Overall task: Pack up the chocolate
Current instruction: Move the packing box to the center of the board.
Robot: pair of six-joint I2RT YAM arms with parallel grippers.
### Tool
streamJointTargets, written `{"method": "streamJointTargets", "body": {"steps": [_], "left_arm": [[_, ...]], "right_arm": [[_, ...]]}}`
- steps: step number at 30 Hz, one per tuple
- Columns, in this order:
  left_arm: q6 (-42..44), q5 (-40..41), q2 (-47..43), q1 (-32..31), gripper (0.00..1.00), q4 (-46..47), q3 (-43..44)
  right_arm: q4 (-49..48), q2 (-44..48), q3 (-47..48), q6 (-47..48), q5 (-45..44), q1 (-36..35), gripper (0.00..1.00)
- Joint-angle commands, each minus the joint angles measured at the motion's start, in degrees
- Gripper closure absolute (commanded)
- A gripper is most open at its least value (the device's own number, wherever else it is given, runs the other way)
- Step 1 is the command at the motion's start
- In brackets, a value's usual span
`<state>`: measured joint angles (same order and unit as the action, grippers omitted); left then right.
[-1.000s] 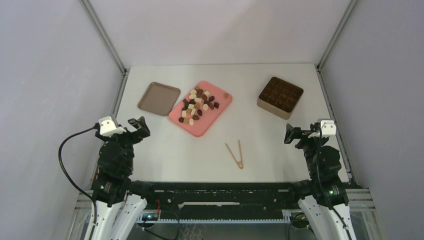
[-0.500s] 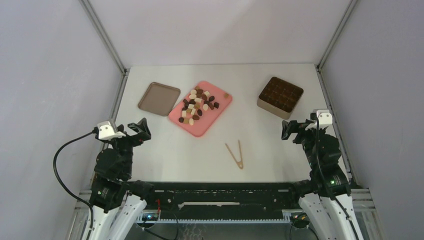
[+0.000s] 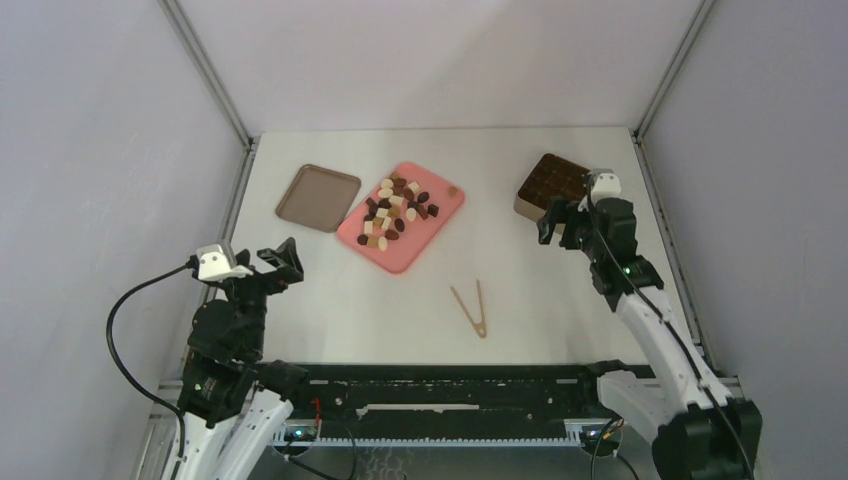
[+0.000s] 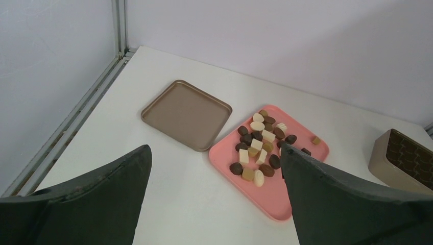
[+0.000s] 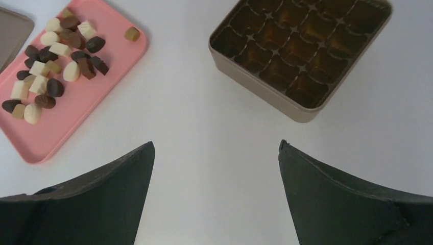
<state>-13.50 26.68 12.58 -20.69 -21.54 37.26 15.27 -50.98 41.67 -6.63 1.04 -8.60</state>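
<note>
The tin stands well apart from the chocolate. My right gripper will next go down and reach outward onto the tin's thin side (image 5: 231, 16) facing the wooden tongs.
The chocolate (image 3: 397, 210) is a heap of dark brown, mid brown and cream pieces on a pink tray (image 3: 402, 256) at the middle back. The left wrist view shows the chocolate (image 4: 260, 145) on the tray (image 4: 261, 204). In the right wrist view the chocolate (image 5: 56, 61) lies at the upper left. My left gripper (image 3: 283, 262) (image 4: 215, 146) hangs open at the near left, well short of the tray. My right gripper (image 3: 556, 225) (image 5: 216, 142) is open and empty above bare table, just in front of the tan tin (image 3: 560, 178) (image 5: 255, 87).
The tin's dark gridded insert holds nothing. A flat brown lid (image 3: 318, 197) (image 4: 186, 113) lies left of the pink tray. Thin wooden tongs (image 3: 470, 308) lie near the table's front centre. Metal frame rails and grey walls bound the table on both sides.
My right arm has stretched forward and leftward from the near right edge to the front of the tin. The left arm has barely shifted. Both grippers stayed open.
</note>
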Motion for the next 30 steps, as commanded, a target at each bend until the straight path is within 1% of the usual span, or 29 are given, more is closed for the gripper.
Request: {"method": "streamJointTargets", "body": {"steps": [1, 4, 8, 11, 15, 16, 20, 26, 30], "left_arm": [[1.1, 0.3, 0.6, -0.4, 0.00, 1.8, -1.0], [1.2, 0.3, 1.4, -0.4, 0.00, 1.9, -1.0], [1.4, -0.5, 2.4, -0.5, 0.00, 2.1, -1.1], [1.6, -0.3, 2.9, -0.5, 0.00, 2.1, -1.1], [1.7, -0.6, 4.0, -0.5, 0.00, 2.2, -1.0], [1.7, -0.8, 4.3, -0.5, 0.00, 2.3, -1.0], [1.9, -1.1, 5.0, -0.5, 0.00, 2.4, -0.9], [2.1, -1.4, 5.4, -0.5, 0.00, 2.5, -0.9], [2.1, -1.9, 5.4, -0.5, 0.00, 2.6, -0.9]], "right_arm": [[-9.9, -8.0, 4.0, -3.0, 6.4, 2.5, 0.00], [-12.1, -14.5, 5.9, -2.4, 8.3, 3.9, 0.00], [-12.5, -24.0, 9.6, 0.2, 9.9, 5.4, 0.00], [-10.7, -30.5, 13.7, 3.0, 10.5, 6.1, 0.04], [-5.6, -38.8, 20.9, 7.7, 10.4, 6.4, 0.13], [-4.7, -40.5, 22.3, 8.8, 10.5, 6.4, 0.17], [-3.1, -45.8, 25.8, 11.7, 11.2, 5.9, 0.29], [1.1, -51.8, 30.6, 16.8, 13.1, 4.3, 0.45], [3.6, -54.3, 32.4, 20.1, 12.2, 2.4, 0.56]]}}
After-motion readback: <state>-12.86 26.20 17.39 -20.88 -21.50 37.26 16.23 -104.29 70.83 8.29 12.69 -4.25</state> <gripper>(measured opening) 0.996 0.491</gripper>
